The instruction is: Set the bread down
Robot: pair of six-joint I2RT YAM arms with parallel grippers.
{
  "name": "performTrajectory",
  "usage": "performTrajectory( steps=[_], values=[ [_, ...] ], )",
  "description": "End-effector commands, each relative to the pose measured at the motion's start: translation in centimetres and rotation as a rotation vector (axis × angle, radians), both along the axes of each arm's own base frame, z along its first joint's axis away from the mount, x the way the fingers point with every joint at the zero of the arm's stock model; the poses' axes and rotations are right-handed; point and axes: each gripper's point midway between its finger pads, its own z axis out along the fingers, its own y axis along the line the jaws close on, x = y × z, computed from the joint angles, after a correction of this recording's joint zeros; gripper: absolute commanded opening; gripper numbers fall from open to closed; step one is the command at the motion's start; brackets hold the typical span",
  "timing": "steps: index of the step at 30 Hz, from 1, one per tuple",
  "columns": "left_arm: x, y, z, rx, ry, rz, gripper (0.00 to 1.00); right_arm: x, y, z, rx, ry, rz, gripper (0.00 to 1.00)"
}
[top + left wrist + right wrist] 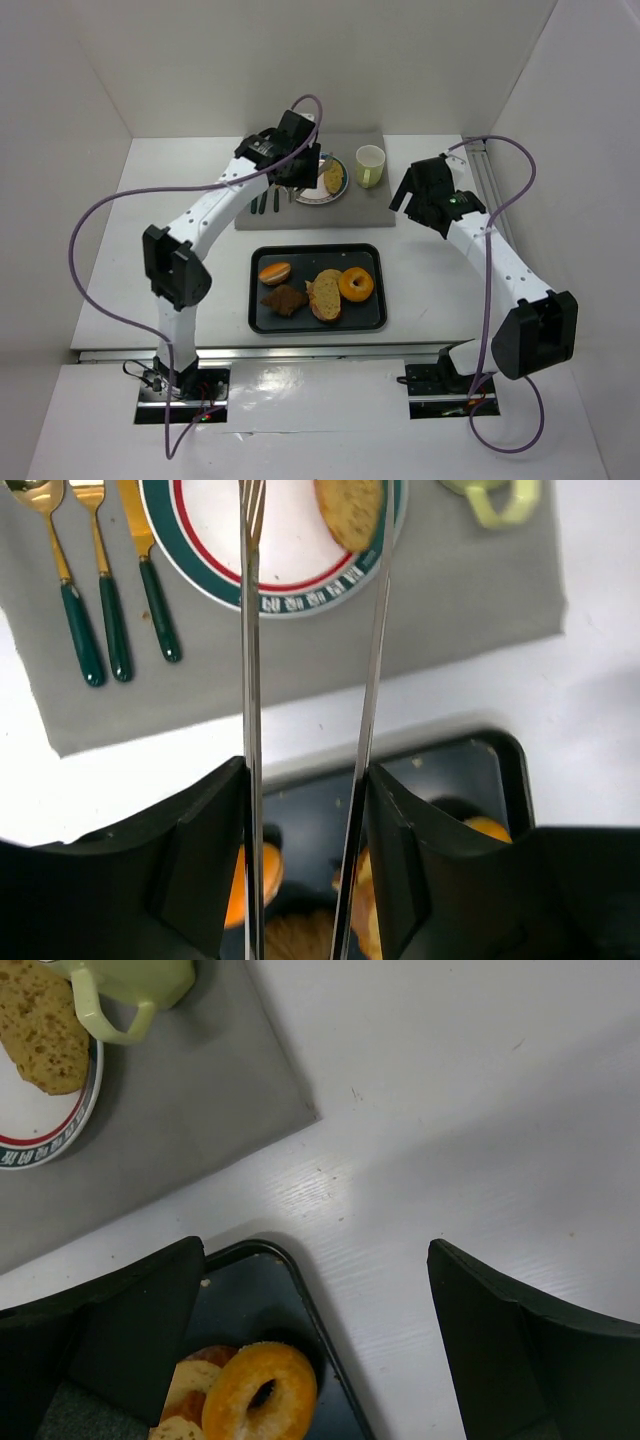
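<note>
The arms of the tongs stand apart, so I will bring my left gripper back over the tray and down to squeeze the tongs on the donut's edge (346, 286) beside the tray's bread.
A slice of bread (333, 177) lies on the white plate (306, 198) with a red and green rim; it also shows in the left wrist view (350, 510) and the right wrist view (40, 1025). My left gripper (300, 170) (305, 780) is part open around thin metal tongs (250, 630). The tongs' two arms stand apart and reach over the plate, the right arm by the bread's edge; their tips are out of view. My right gripper (415, 195) (318, 1260) is open and empty above the table, right of the black tray (316, 249).
The tray holds a donut (356, 285), two more bread slices (325, 295), an orange bun (274, 272) and a brown pastry (285, 300). A green mug (370, 165) and gold-and-green cutlery (265, 203) lie on the grey mat (370, 205) beside the plate.
</note>
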Motion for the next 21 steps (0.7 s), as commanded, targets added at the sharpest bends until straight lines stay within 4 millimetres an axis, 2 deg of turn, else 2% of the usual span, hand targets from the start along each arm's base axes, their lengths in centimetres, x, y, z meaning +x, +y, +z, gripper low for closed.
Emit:
performTrajectory(
  steps=[1,2,3,4,5,6,7,8,9,10,11,13,15,16,17,21],
  values=[
    [-5.1,-0.1,3.7,-0.032,-0.047,-0.043,0.6,0.5,-0.3,3.2,-0.003,-0.084,-0.009,1.0],
    [-6.8,0.1,5.0,-0.061,-0.057,-0.069,0.6,0.0,-0.8,4.0,-0.012,-0.1,-0.022,1.0],
    [-8.7,-1.0,4.7,-0.116,-0.01,-0.111,0.6,0.0,-0.9,4.0,-0.018,-0.102,-0.029,1.0],
    [-9.9,-1.1,4.3,-0.142,0.021,-0.128,0.6,-0.4,-1.0,4.4,-0.017,-0.106,-0.029,1.0],
    [-12.1,-1.8,2.5,-0.141,0.085,-0.17,0.6,-0.7,-1.4,4.9,-0.017,-0.12,-0.046,1.0],
    [-14.0,-2.4,3.1,-0.19,0.11,-0.206,0.62,-0.8,-1.6,5.3,-0.02,-0.132,-0.053,1.0],
    [-15.2,-2.8,2.8,-0.2,0.133,-0.225,0.64,-1.1,-1.7,5.4,-0.021,-0.13,-0.053,1.0],
    [-16.4,-2.9,1.5,-0.192,0.173,-0.238,0.64,-1.4,-1.9,5.3,-0.027,-0.131,-0.06,1.0],
    [-17.6,-3.5,1.2,-0.196,0.193,-0.272,0.66,-1.7,-2.0,5.5,-0.026,-0.133,-0.06,1.0],
    [-18.3,-3.7,1.1,-0.224,0.221,-0.272,0.67,-2.0,-2.2,5.0,-0.038,-0.118,-0.066,1.0],
    [-19.2,-3.8,-0.1,-0.21,0.257,-0.288,0.67,-2.1,-2.3,5.4,-0.034,-0.129,-0.066,1.0],
    [-20.5,-4.5,-0.7,-0.233,0.303,-0.32,0.68,-2.4,-2.5,5.6,-0.041,-0.13,-0.073,1.0],
    [-21.5,-4.7,-2.2,-0.225,0.352,-0.34,0.68,-2.6,-2.6,5.4,-0.044,-0.121,-0.073,1.0],
    [-21.6,-5.2,-2.3,-0.239,0.361,-0.365,0.68,-2.7,-2.6,5.7,-0.041,-0.13,-0.073,1.0],
    [-22.0,-5.4,-3.5,-0.217,0.389,-0.385,0.68,-2.6,-2.5,6.2,-0.034,-0.153,-0.074,1.0],
    [-22.4,-5.6,-4.7,-0.184,0.415,-0.405,0.68,-2.2,-2.5,6.6,-0.034,-0.172,-0.069,1.0]
  ],
)
